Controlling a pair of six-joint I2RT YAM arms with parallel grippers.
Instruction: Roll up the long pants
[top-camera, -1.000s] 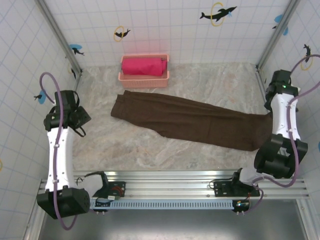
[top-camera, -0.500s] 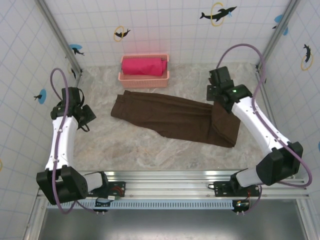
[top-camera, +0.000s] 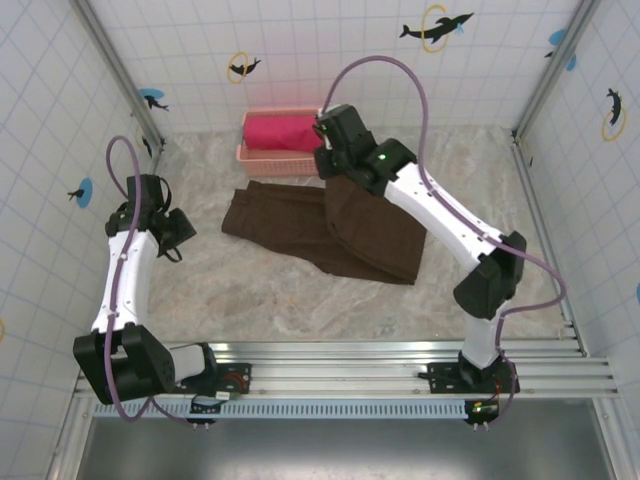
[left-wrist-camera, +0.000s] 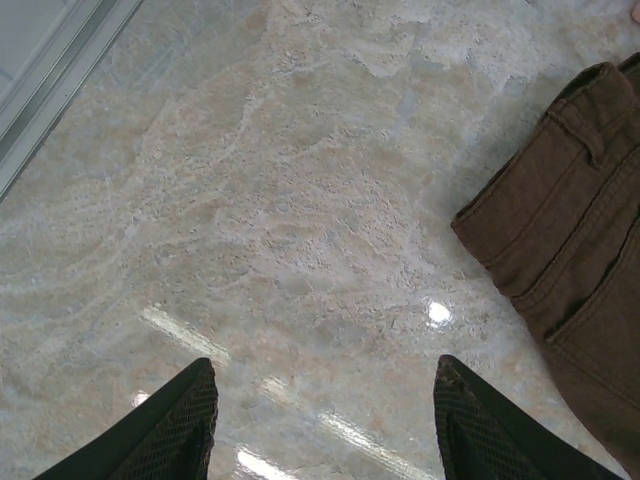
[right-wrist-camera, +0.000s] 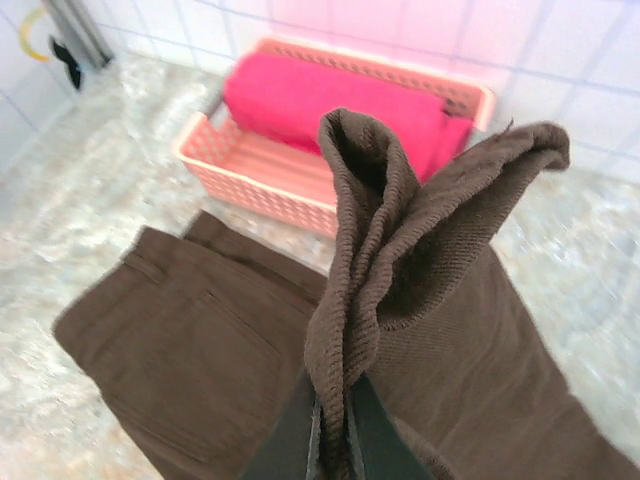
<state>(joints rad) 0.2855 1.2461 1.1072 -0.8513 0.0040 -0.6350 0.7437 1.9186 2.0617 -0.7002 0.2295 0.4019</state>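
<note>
My right gripper carries the bunched leg down over the waist (top-camera: 256, 203) (right-wrist-camera: 180, 278) and releases next, since that lies flat and uncovered below, on my left gripper's side.
The long pants (top-camera: 285, 225) lie dark brown on the marble table, folded over themselves, with the waist at the left. My right gripper (top-camera: 337, 172) hangs over their upper middle, in front of the basket. It is shut on the bunched leg ends (right-wrist-camera: 400, 200), which stand up from between its jaws (right-wrist-camera: 333, 425) in the right wrist view. The waist and back pocket (right-wrist-camera: 180, 340) lie flat below. My left gripper (top-camera: 181, 228) stands open left of the waist, over bare table (left-wrist-camera: 325, 400). The waistband corner (left-wrist-camera: 560, 210) sits at the right of the left wrist view.
A pink basket (top-camera: 285, 158) holding a bright pink rolled cloth (top-camera: 285, 132) stands at the back, just behind the pants; both appear again in the right wrist view, basket (right-wrist-camera: 250, 165) and cloth (right-wrist-camera: 320, 100). Tiled walls enclose the table, and a metal rail (top-camera: 350, 352) runs along the near edge.
My right arm swung from the far right across to the left, carrying the leg ends over the pants and folding them. The left gripper shifted slightly toward the waist and stayed open.
</note>
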